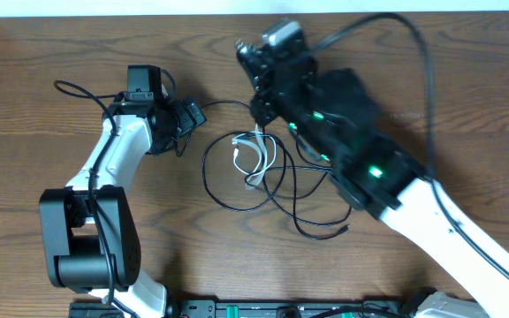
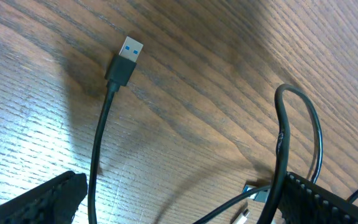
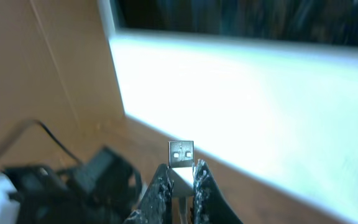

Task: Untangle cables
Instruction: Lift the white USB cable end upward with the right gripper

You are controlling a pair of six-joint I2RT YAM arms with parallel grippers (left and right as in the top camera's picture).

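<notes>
The right gripper brings the USB plug to the right in the overhead view, back and down to bare tabletop next, then releases it, clear of the black loops.
The cables lie tangled mid-table: thin black cords (image 1: 237,199) in overlapping loops and a short white cord (image 1: 253,157) among them. My right gripper (image 1: 261,113) hangs above the tangle, shut on the white cord's USB plug (image 3: 181,154), whose metal end sticks up past the fingertips (image 3: 161,186). My left gripper (image 1: 193,116) is low at the tangle's left side and stands open (image 2: 185,208). A black cord (image 2: 97,162) with a blue-tongued USB plug (image 2: 127,57) runs between its fingers (image 2: 42,202) without being gripped. A second black cord (image 2: 284,143) arches by the right finger, near a small plug (image 2: 257,190).
Thick black robot wires (image 1: 82,88) run off the right arm (image 1: 414,53) and the left arm. The table's far edge (image 1: 148,11) lies close behind the right gripper. The left arm's base (image 1: 87,238) stands at the front left.
</notes>
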